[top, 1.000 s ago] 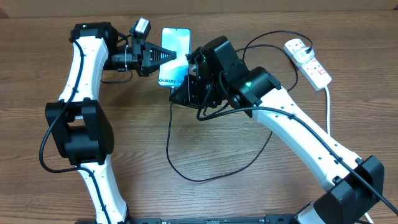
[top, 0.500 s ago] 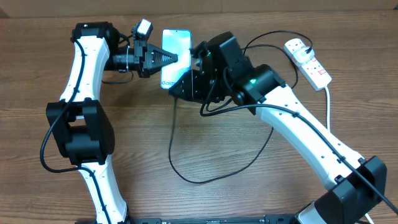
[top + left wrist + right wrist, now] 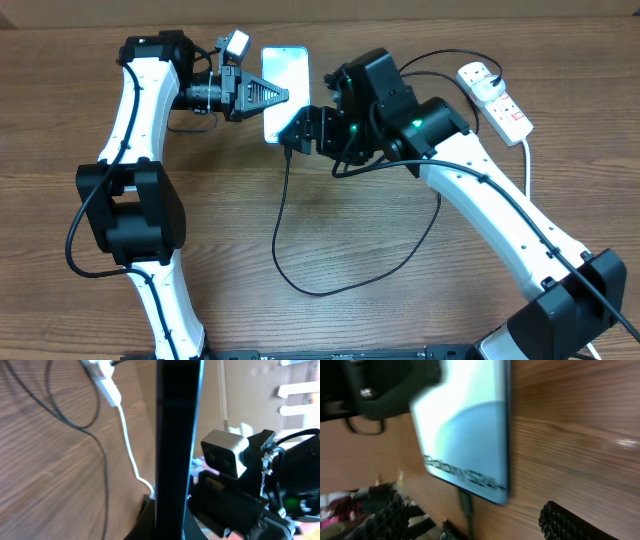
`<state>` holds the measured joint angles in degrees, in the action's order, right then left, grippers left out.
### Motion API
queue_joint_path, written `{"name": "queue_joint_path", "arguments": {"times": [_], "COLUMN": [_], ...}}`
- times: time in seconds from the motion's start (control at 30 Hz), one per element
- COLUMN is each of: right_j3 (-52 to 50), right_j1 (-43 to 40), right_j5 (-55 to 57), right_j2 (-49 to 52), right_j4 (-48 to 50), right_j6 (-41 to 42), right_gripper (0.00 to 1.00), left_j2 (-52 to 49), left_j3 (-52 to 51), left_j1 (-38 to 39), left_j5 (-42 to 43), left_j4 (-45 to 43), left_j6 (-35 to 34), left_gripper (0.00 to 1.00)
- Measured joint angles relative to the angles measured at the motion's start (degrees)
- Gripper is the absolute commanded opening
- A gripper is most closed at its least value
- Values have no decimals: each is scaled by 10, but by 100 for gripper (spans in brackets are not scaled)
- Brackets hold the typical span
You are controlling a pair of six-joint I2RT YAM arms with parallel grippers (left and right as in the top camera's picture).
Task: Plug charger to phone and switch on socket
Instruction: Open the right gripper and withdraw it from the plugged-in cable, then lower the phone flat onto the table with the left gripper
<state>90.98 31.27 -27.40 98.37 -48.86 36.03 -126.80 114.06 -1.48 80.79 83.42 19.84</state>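
My left gripper should move down toward the right in the overhead view and let go of the phone (image 3: 290,70) on the bare tabletop, because the connector is already in it.
The phone (image 3: 290,70), screen glowing light blue, is held on the table's far side with my left gripper (image 3: 278,95) shut on its left edge. In the left wrist view the phone (image 3: 177,435) shows edge-on, rising between the jaws of my left gripper (image 3: 172,532). The charger's black connector (image 3: 465,502) sits in the phone's (image 3: 470,435) bottom edge. My right gripper (image 3: 475,527) stands open just below it, a finger on each side of the cable, touching nothing. The charger cable (image 3: 280,230) loops over the table toward the socket (image 3: 497,97) at the far right.
The socket's thick white lead (image 3: 528,170) runs down the right side, beside my right arm (image 3: 500,215). In the left wrist view the socket (image 3: 102,375) and its lead (image 3: 127,440) lie beyond the phone. The cable loop (image 3: 330,288) lies mid-table.
My right gripper has opened, let go of the connector and drawn back a little. The connector now stays in the phone. The phone and left gripper have shifted slightly to the right.
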Motion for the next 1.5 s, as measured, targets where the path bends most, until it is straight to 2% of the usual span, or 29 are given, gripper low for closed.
{"name": "queue_joint_path", "arguments": {"times": [0.2,0.4,0.8,1.0,1.27,1.5], "right_j3": [0,0,0,0,0,0], "right_j1": [-44,-99,-134,-134,-134,-134], "right_j5": [40,95,133,141,155,164], "right_j2": [0,0,0,0,0,0], "right_j4": [-64,-120,-150,-163,-174,-176], "right_j6": [-1,-2,-16,-16,-27,-31], "right_gripper": [92,95,95,95,96,96], "left_j2": [0,0,0,-14,-91,-94], "left_j3": [0,0,0,0,0,0], "left_j1": [0,12,84,99,100,101], "left_j5": [-72,-178,-327,-347,-350,-372], "left_j4": [-45,-92,-158,-157,-145,-159], "left_j6": [-57,-127,-215,-245,-250,-262], "left_gripper": [4,4,4,4,4,4]}}
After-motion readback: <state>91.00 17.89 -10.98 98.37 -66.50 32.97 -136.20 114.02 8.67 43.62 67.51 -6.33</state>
